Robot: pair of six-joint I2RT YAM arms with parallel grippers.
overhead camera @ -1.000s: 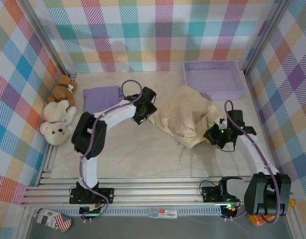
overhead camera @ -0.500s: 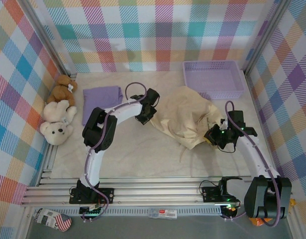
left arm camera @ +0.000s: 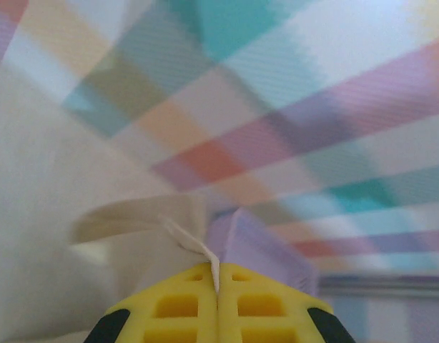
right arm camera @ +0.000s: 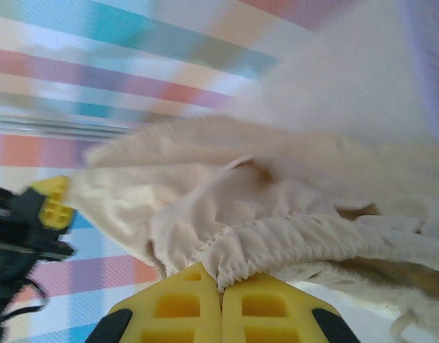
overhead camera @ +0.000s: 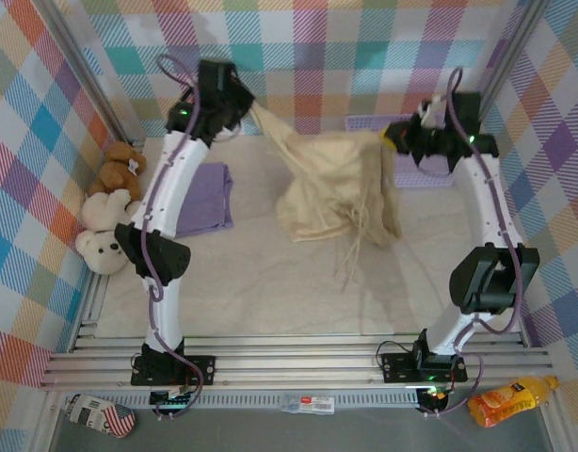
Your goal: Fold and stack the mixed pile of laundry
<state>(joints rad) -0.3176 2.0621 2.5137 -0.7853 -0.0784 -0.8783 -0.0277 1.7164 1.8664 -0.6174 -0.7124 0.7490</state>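
Note:
I will next lift my left gripper high, then lower it a little and release the thin edge while still well above the tabletop, so that the beige cloth drops spread out beside the lavender-purple shirt.
The cream-beige garment [overhead camera: 334, 188] hangs stretched between both raised grippers above the back of the table, its lower part and drawstrings [overhead camera: 353, 256] drooping onto the surface. My left gripper [overhead camera: 240, 105] is shut on a thin edge of that cloth [left arm camera: 194, 246], pinched between the yellow fingers [left arm camera: 176, 307]. My right gripper [overhead camera: 394, 135] is shut on the gathered elastic hem [right arm camera: 291, 239]. The lavender-purple shirt [overhead camera: 208, 196] lies folded flat at the left, partly under the left arm.
A lavender mesh basket [overhead camera: 423, 173] stands at the back right, partly behind the garment and right arm. Two teddy bears [overhead camera: 108, 209] sit by the left wall. An orange bottle [overhead camera: 511, 399] and a packet [overhead camera: 99, 414] lie outside the front rail.
The left gripper closed on the cream garment's edge. Both arms then rose toward the back wall, lifting the garment off the table and spreading it between them.

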